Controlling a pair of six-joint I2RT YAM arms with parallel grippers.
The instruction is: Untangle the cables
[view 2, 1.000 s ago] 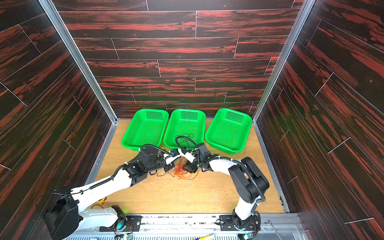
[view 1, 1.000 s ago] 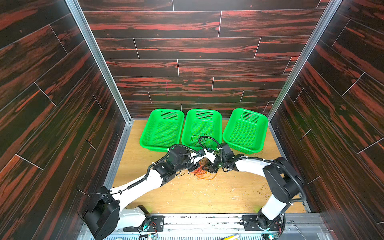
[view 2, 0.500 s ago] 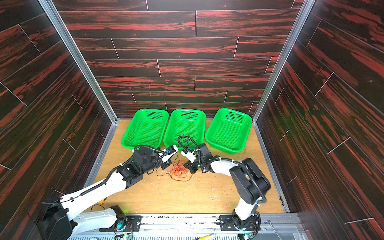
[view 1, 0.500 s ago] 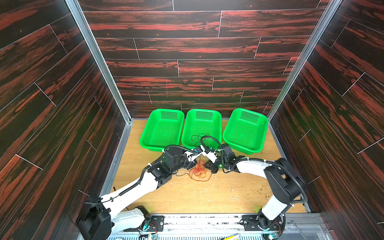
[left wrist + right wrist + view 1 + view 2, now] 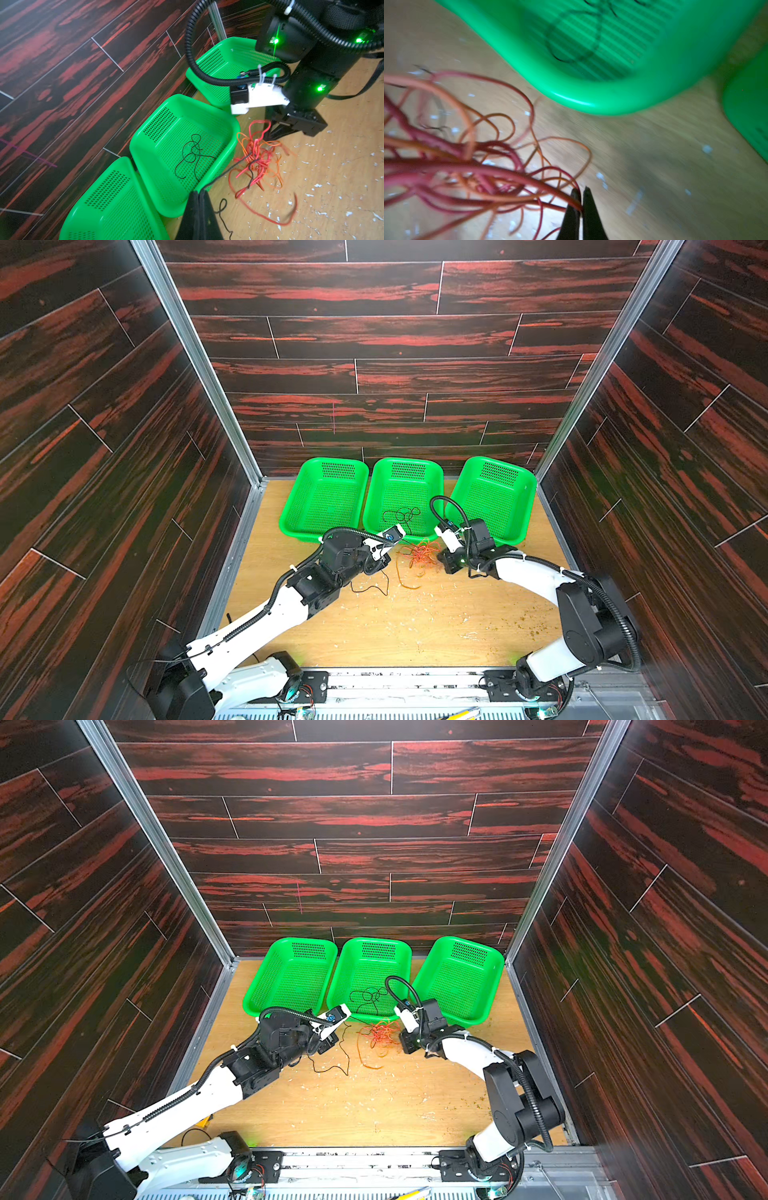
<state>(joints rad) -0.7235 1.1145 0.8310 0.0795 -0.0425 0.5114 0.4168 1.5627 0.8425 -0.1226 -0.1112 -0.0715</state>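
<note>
I will next move my right gripper away from the tangle and from the black cable in my left gripper, which runs into it. I will release the red-orange piece of cable over bare tabletop.
A tangle of red and orange cables (image 5: 420, 553) (image 5: 380, 1033) lies on the wooden table in front of the middle basket. My right gripper (image 5: 581, 192) (image 5: 441, 561) is shut on a red-orange strand (image 5: 529, 182) at the tangle's right edge. At the tangle's left, my left gripper (image 5: 199, 193) (image 5: 379, 563) is shut on a thin black cable (image 5: 234, 165) that runs into the tangle. More black cable (image 5: 401, 516) (image 5: 191, 155) curls in loops inside the middle basket, and a black stretch (image 5: 370, 588) trails on the table. Whether these black pieces join I cannot tell.
Three green mesh baskets stand in a row at the back: left (image 5: 286, 526), middle (image 5: 374, 497), right (image 5: 521, 526). Dark wood walls close in on both sides and behind. Small white flecks (image 5: 419, 605) dot the table in front of the tangle.
The right gripper has shut on a strand of the tangle. The left arm has drawn back to the left with the black cable, so the two grippers stand further apart.
</note>
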